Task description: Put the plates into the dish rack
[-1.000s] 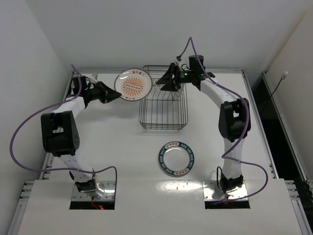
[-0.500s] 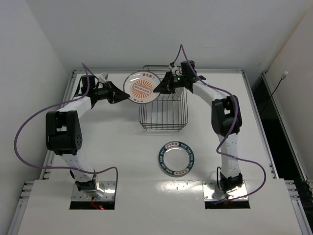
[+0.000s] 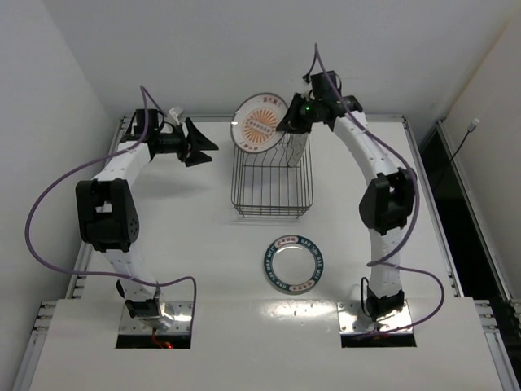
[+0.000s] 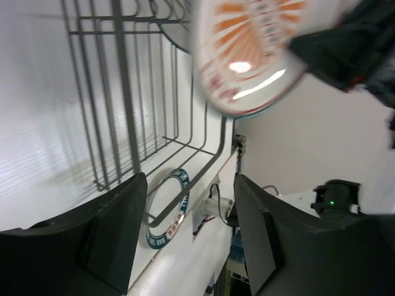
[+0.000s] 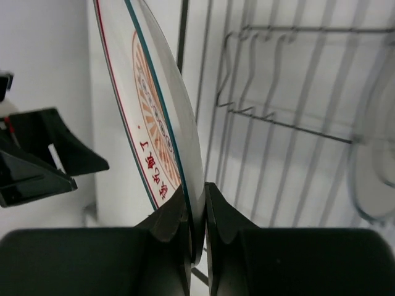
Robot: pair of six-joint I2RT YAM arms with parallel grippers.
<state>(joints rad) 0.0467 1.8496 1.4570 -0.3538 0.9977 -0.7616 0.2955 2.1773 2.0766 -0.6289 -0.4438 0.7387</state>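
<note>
The gap (image 3: 285, 155) (image 5: 336, 142) beside the pale plate is not yet below my right gripper, so I should next turn the gripper and move it over the gap, then lower the orange sunburst plate in and let go.
My right gripper (image 3: 284, 125) (image 5: 196, 206) is shut on the rim of the plate with the orange sunburst centre (image 3: 259, 122) (image 5: 151, 117). It holds the plate tilted, its face turned broadly up, above the far left end of the dark wire dish rack (image 3: 270, 177) (image 5: 278, 111). My left gripper (image 3: 203, 145) (image 4: 188, 237) stands open and empty to the left of the plate (image 4: 247, 49), apart from it. A plate with a dark blue lettered rim (image 3: 295, 263) (image 4: 165, 206) lies flat on the table in front of the rack. A pale plate edge (image 5: 370, 172) shows inside the rack at its far right.
The rack's upright prongs (image 5: 253, 43) and side wires (image 4: 123, 92) lie close below the held plate. White walls close in the table at the back and on both sides. Purple cables trail from both arms.
The left gripper opened, let go of the sunburst plate and stayed about where it was. The right gripper shut on the plate's rim and carried it up and right, over the rack.
</note>
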